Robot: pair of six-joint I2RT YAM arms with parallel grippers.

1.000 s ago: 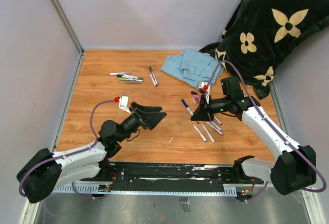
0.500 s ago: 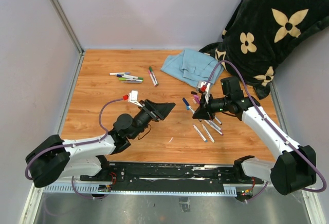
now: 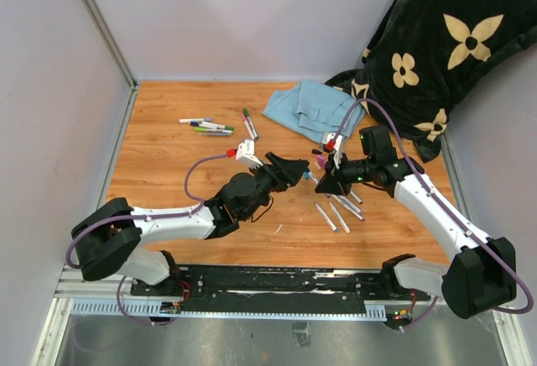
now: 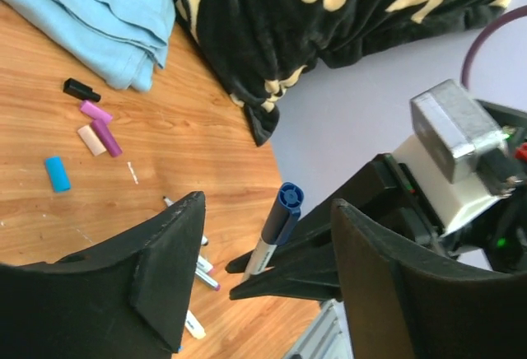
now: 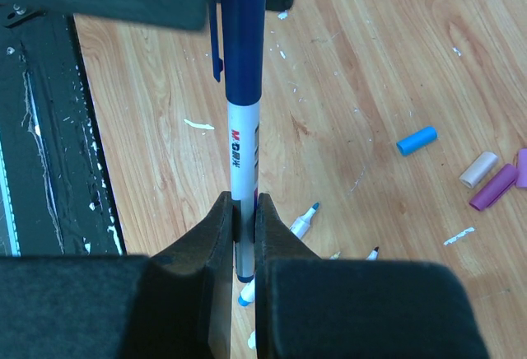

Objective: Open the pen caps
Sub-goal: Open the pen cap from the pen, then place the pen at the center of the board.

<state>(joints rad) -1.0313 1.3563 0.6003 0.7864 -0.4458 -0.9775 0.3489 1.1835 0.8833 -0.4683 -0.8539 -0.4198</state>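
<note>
My right gripper should move back and down next and let go of the marker on the bare wood beside the uncapped markers, because that clear spot is below the gripper.
My right gripper [image 5: 244,219] is shut on the white barrel of a marker [image 5: 244,161] with a dark blue cap [image 5: 241,30], held above the wooden floor. In the left wrist view the blue cap [image 4: 283,209] sits between my open left fingers, which do not touch it. In the top view my left gripper [image 3: 299,170] reaches right up to my right gripper [image 3: 323,183]. Loose caps lie on the wood: light blue [image 4: 57,173], purple [image 4: 104,137], pink [image 4: 95,111], beige [image 4: 89,140] and black [image 4: 81,89].
Several uncapped markers [image 3: 340,212] lie below my right gripper. More capped markers [image 3: 210,126] lie at the back left, one green-capped [image 3: 249,122]. A light blue cloth [image 3: 313,107] and a dark flowered blanket [image 3: 436,47] sit at the back right.
My left arm has swung right and forward across the floor until its open fingers straddle the blue cap. My right gripper has held the marker nearly still.
</note>
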